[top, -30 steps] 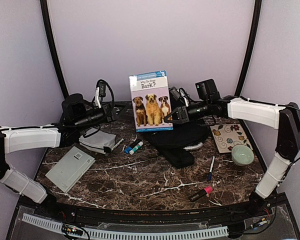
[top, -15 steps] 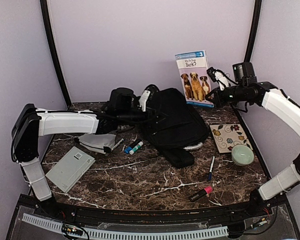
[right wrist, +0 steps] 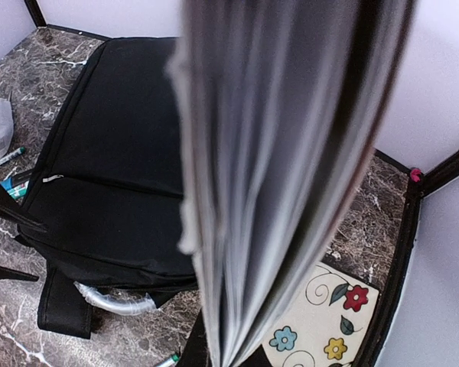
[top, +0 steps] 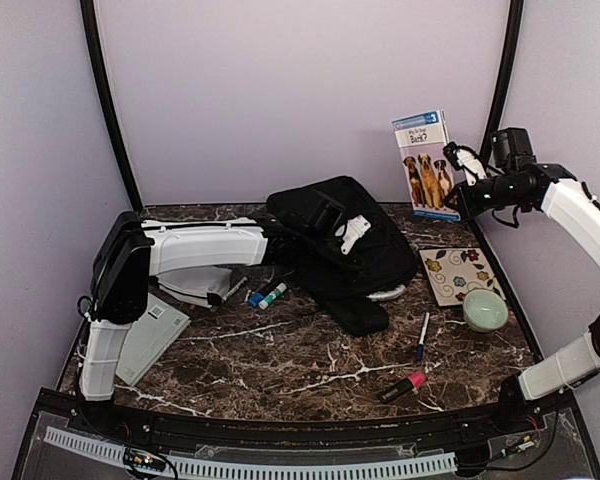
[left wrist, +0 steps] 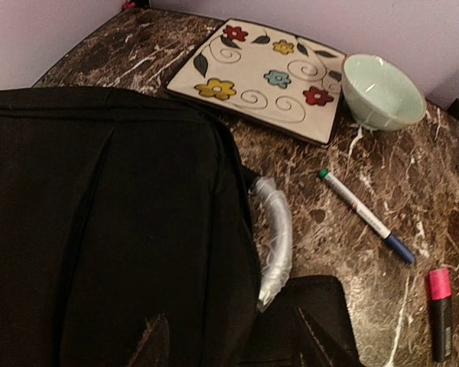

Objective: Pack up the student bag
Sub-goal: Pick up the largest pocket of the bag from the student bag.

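My left gripper needs to go down next and close on the bag's edge by the grey handle loop, because the book is still outside the bag.
The student bag is a large black backpack lying flat at the back middle, with a light grey handle loop at its near right edge. It fills the left of the left wrist view and shows in the right wrist view. My left gripper reaches across from the left and hovers over the bag's right edge, jaws open and empty. My right gripper is shut on a dog picture book, held upright above the back right corner. The book's page edges fill the right wrist view.
A flowered square plate and a pale green bowl sit at the right. A blue pen and a pink highlighter lie in front. Glue sticks, a grey pouch and a flat grey box lie at the left.
My left arm has swung right, from beside the bag to over its right part. My right arm has carried the book from the middle to the back right.
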You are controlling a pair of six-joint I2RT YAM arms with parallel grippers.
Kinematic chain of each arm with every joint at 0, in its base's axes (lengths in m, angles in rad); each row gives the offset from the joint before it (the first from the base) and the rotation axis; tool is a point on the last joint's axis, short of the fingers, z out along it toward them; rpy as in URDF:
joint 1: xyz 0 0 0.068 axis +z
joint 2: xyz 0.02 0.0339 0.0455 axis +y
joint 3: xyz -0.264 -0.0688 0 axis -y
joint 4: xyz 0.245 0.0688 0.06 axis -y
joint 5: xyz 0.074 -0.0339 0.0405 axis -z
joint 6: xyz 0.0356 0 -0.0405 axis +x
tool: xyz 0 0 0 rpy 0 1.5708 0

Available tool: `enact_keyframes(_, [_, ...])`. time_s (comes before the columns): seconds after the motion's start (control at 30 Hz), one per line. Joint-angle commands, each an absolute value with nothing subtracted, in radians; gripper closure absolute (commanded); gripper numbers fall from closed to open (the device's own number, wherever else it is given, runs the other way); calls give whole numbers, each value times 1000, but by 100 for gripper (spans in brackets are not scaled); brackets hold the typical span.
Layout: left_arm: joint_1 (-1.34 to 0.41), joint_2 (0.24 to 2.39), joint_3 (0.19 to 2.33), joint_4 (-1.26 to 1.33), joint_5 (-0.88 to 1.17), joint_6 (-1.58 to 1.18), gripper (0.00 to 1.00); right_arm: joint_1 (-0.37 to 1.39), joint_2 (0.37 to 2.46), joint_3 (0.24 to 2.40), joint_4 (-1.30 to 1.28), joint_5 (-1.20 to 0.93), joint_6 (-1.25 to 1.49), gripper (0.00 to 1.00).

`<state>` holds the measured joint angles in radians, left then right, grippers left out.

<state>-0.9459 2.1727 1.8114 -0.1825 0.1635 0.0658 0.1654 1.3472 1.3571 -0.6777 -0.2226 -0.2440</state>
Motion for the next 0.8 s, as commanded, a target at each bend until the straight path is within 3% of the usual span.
enact_keyframes(0.0, [-950,2209,1891,-316,112,160,44,160,1330,1370,-660,-271,-251,100])
enact_keyframes(0.77, [-951,2422,2099,-365,116,202,43,160,1363,1421,-728,-280,-247,100])
